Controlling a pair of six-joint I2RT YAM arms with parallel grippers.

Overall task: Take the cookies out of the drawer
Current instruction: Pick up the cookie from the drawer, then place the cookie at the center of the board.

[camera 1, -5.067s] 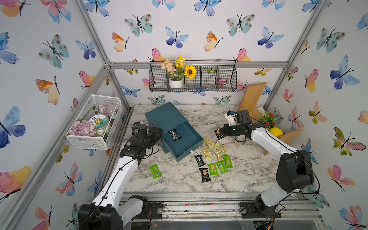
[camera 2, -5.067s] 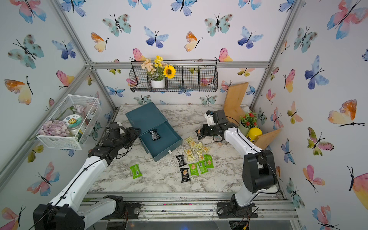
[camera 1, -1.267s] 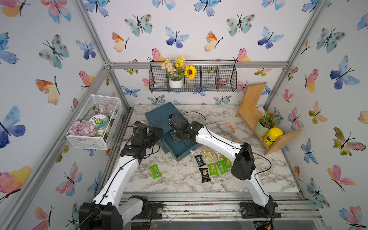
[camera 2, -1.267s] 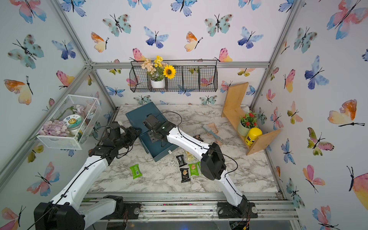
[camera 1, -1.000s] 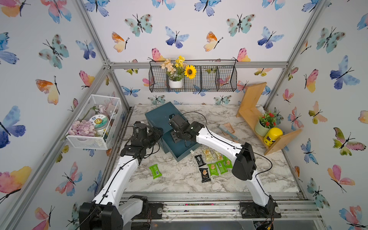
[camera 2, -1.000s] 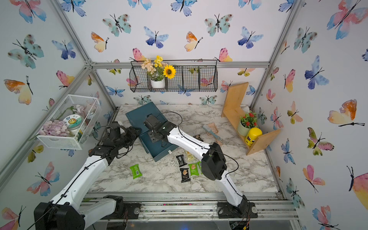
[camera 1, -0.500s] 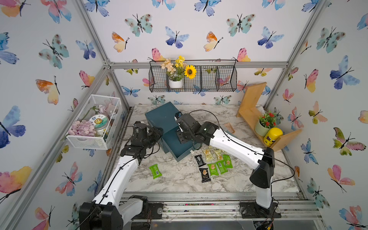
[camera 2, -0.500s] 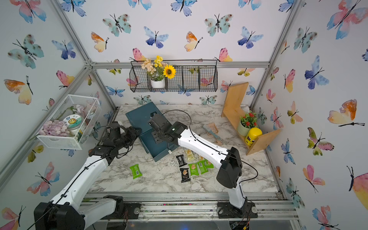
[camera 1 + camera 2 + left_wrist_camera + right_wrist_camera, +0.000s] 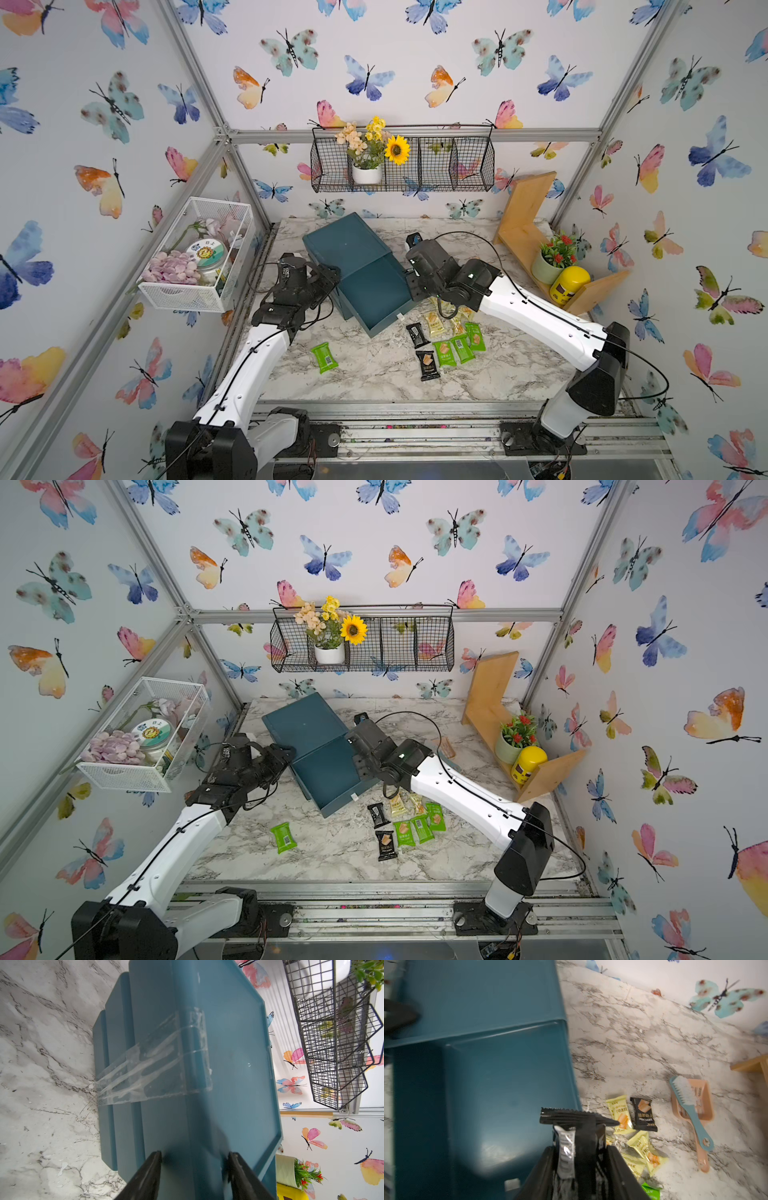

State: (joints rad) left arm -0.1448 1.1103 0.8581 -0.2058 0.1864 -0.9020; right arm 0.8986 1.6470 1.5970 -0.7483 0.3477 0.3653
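Observation:
The black packet needs to go onto the bare marble (image 9: 668, 1130) below, between the cookies and the dustpan and clear of the drawer. My right gripper needs to cross over, lower the packet and release it there.
The blue drawer (image 9: 372, 291) stands pulled out of its blue cabinet (image 9: 345, 245), and its floor (image 9: 500, 1095) shows bare. My right gripper (image 9: 579, 1153) hangs at the drawer's right rim, shut on a black cookie packet (image 9: 577, 1132); in both top views it (image 9: 410, 286) (image 9: 360, 767) sits under the wrist. Several cookies (image 9: 446, 338) (image 9: 409, 820) in yellow, green and black wrappers lie on the table to the drawer's right. One green packet (image 9: 324, 357) lies apart at the front left. My left gripper (image 9: 332, 276) (image 9: 193, 1159) is shut on the cabinet's left edge (image 9: 228, 1043).
A teal brush in a pink dustpan (image 9: 689, 1101) lies on the marble behind the cookie pile. A wooden shelf (image 9: 523, 232) with a potted plant and yellow jar stands at the back right. A white wire basket (image 9: 195, 257) hangs on the left wall.
My right arm has drawn back rightwards from over the drawer to its right rim with the black packet in its jaws. The left arm and cabinet stay still.

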